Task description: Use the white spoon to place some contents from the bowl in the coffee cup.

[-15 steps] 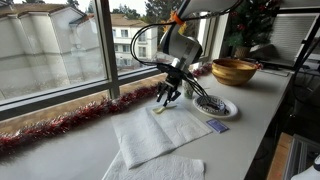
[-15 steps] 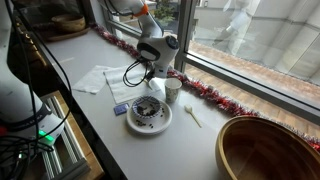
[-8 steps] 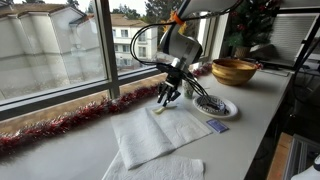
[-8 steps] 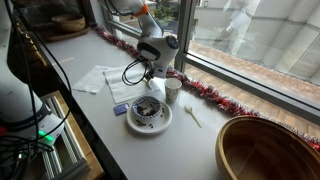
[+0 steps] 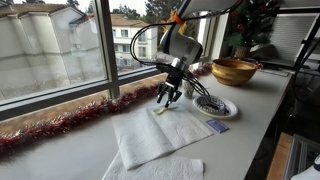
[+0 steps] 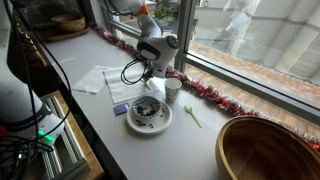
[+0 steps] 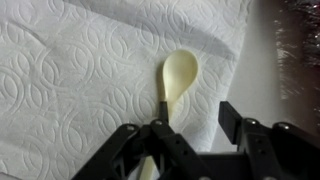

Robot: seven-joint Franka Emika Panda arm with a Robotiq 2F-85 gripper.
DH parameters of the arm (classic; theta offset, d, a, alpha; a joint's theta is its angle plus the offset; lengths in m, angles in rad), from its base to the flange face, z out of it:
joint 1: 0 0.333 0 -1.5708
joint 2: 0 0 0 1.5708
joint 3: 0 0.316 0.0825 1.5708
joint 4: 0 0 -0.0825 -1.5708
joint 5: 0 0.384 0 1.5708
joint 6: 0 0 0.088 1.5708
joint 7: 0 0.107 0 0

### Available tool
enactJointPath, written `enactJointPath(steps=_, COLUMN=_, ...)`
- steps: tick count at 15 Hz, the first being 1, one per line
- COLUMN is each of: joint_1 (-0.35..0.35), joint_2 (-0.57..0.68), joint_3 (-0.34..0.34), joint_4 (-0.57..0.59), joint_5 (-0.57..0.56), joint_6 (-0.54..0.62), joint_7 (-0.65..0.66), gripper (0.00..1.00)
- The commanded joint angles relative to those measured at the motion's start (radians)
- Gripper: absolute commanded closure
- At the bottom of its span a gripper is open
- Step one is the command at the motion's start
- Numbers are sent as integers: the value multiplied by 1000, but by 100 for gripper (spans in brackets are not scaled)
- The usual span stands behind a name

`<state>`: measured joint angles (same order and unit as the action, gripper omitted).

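Observation:
My gripper shifts one finger to the left in the wrist view next, centering the white spoon's handle between both fingers to close.
The white spoon lies on a white paper towel, its bowl pointing away from me and its handle running down beside my left finger. My gripper is open just above it and holds nothing. In both exterior views the gripper hovers low over the towel's edge. The bowl, a shallow white dish with dark contents, sits a little way off along the counter and shows in an exterior view. The coffee cup stands upright next to the dish.
A large wooden bowl stands further along the counter. Red tinsel runs along the window sill. A small blue packet lies by the dish. A second pale slim spoon-like thing lies past the cup.

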<state>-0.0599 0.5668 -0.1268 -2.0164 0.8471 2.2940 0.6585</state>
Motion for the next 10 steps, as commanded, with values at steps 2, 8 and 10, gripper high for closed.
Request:
enactJointPath(steps=2, joint_1=3, joint_2=-42, joint_3=-10, joint_4=-42, joint_5=-27, joint_6=-26, joint_7=46, gripper=43)
enactJointPath(steps=8, joint_1=-5, joint_2=-20, joint_3=-10, joint_4=-44, joint_5=-18, joint_6=-11, joint_7=38, gripper=60)
enactJointPath(steps=10, joint_1=-7, joint_2=-16, joint_3=-8, joint_4=-41, joint_5=-16, joint_6=-10, joint_7=31, gripper=76)
